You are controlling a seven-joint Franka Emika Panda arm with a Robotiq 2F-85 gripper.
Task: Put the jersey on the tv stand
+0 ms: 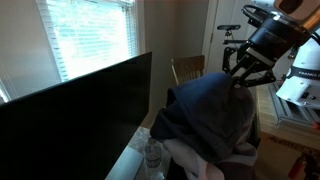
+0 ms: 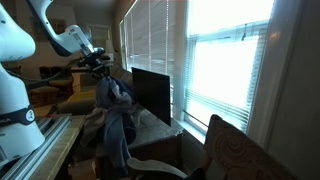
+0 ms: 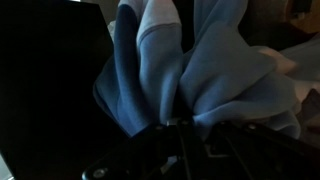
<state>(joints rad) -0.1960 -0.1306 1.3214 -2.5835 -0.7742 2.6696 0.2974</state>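
The fabric still needs to be released. I should lower my gripper next and tilt it down beside the TV to release the fabric.
The blue-grey jersey (image 1: 205, 115) hangs in folds from my gripper (image 1: 243, 82), which is shut on its top. Its paler whitish-pink inner side shows at the bottom. In an exterior view the jersey (image 2: 115, 115) dangles beside the black TV, under the gripper (image 2: 100, 68). In the wrist view the bunched fabric (image 3: 200, 70) fills the middle and right, pinched between the jaws (image 3: 183, 125). The pale tv stand (image 1: 125, 162) shows as a strip below the TV; it also shows in an exterior view (image 2: 152, 130).
A large black TV (image 1: 75, 115) stands on the stand by the blinds. A clear plastic bottle (image 1: 152, 155) sits at the stand's end. A wooden chair (image 1: 188, 68) stands behind. A wooden chair back (image 2: 240, 155) is near the camera.
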